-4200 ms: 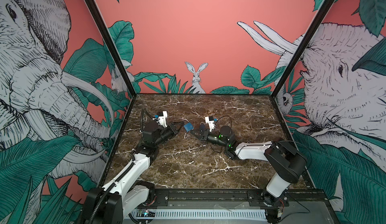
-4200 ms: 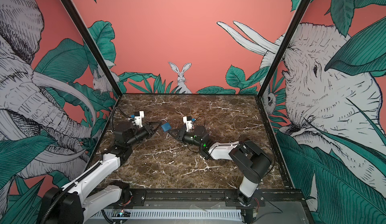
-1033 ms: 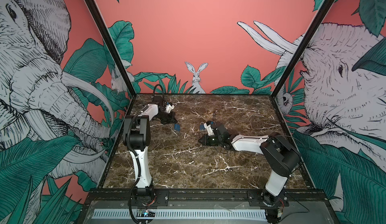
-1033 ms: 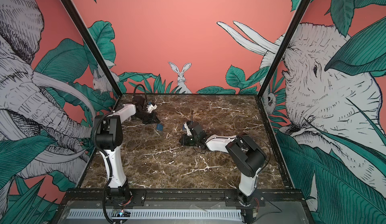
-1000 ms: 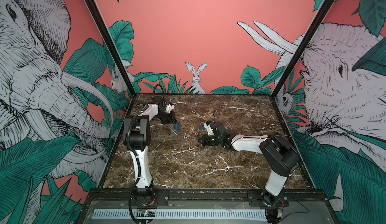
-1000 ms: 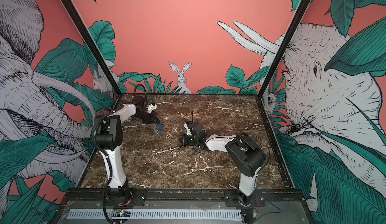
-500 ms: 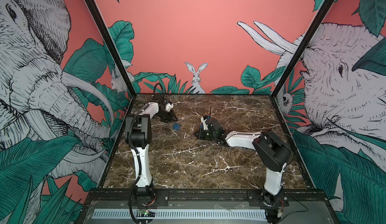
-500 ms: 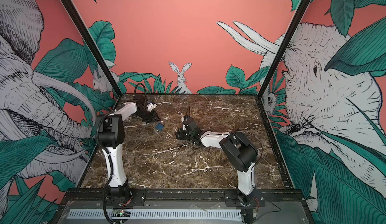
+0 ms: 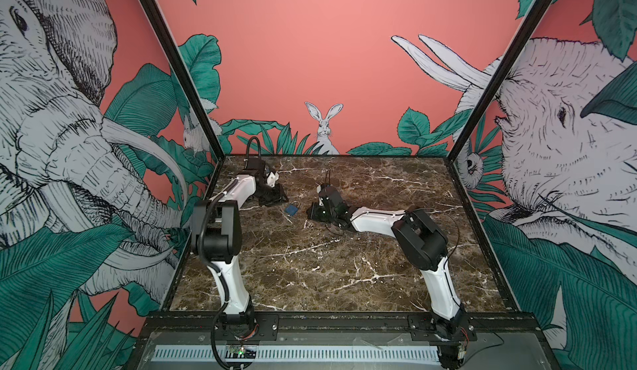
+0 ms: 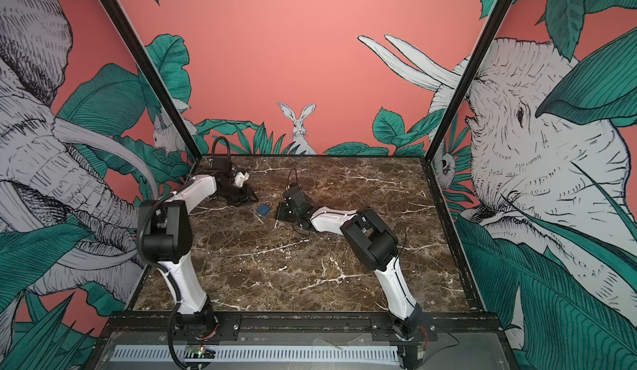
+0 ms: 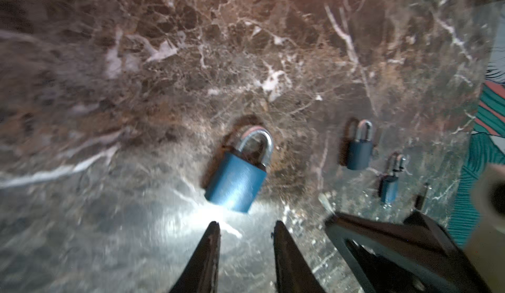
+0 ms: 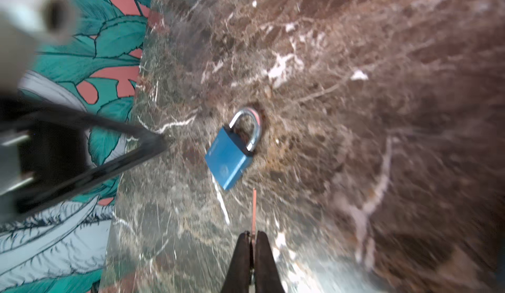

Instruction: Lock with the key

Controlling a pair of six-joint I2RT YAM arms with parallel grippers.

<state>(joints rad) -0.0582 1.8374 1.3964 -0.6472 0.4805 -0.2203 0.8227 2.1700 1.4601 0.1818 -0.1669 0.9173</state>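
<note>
The key comes down toward the padlock in my right gripper next, for release on the bare marble point(image 9: 300, 212) point(image 12: 247, 186) beside the padlock's blue body, since that spot is clear.
A blue padlock point(image 9: 291, 209) point(image 10: 263, 208) with a silver shackle lies flat on the marble table point(image 9: 310, 268), between my two grippers and touching neither. My left gripper point(image 9: 281, 198) point(image 10: 253, 198) sits just behind and left of it. In the left wrist view this gripper point(image 11: 246, 223) is open, with nothing between its fingers and the padlock point(image 11: 237, 179) a short way past the tips. My right gripper point(image 9: 311, 209) point(image 10: 279, 211) point(image 12: 252, 233) is shut on the key point(image 12: 254, 209), a thin reddish blade seen edge-on, pointing towards the padlock point(image 12: 229, 157).
Painted walls close the table in at the back and sides. The left gripper works near the back left corner point(image 9: 224, 159). In the left wrist view, two more blue padlocks point(image 11: 359, 147) show to one side, farther off on the table.
The left gripper has opened and let go of the padlock, which now lies flat on the table. The right gripper, with the key, has moved left towards the padlock.
</note>
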